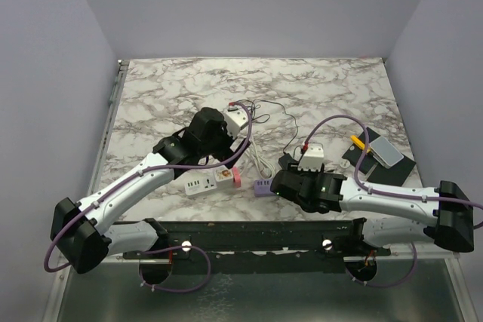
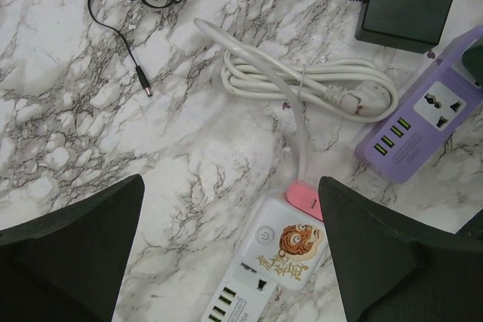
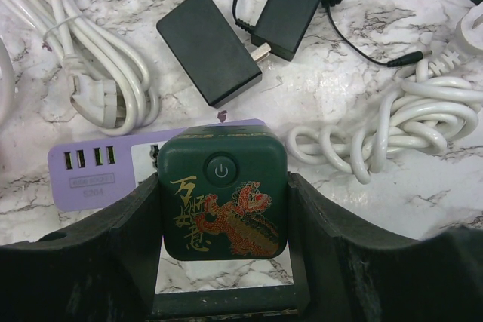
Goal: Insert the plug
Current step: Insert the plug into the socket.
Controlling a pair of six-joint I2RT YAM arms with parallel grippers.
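My right gripper needs to move down onto the white socket side of the purple power strip and let go of the plug block, since the plug block (image 3: 221,194) is already over that side.
My right gripper (image 3: 223,186) is shut on a dark green cube-shaped plug block (image 3: 221,194) with a power button and a gold-red dragon print. The block sits over the white socket face of a purple power strip (image 3: 90,175); I cannot tell whether its pins are in. In the top view the right gripper (image 1: 281,183) is at the purple strip (image 1: 263,189). My left gripper (image 2: 230,186) is open and empty, hovering above a white power strip (image 2: 283,254) with a tiger sticker and a pink end. In the top view the left gripper (image 1: 220,154) is just above that strip (image 1: 211,181).
A bundled white cord (image 2: 309,84) lies between the two strips. Two black adapters (image 3: 209,50) with thin black cable lie beyond the purple strip, and a coiled white cable (image 3: 392,122) lies to its right. A grey box (image 1: 383,151) on a black mat sits at the right.
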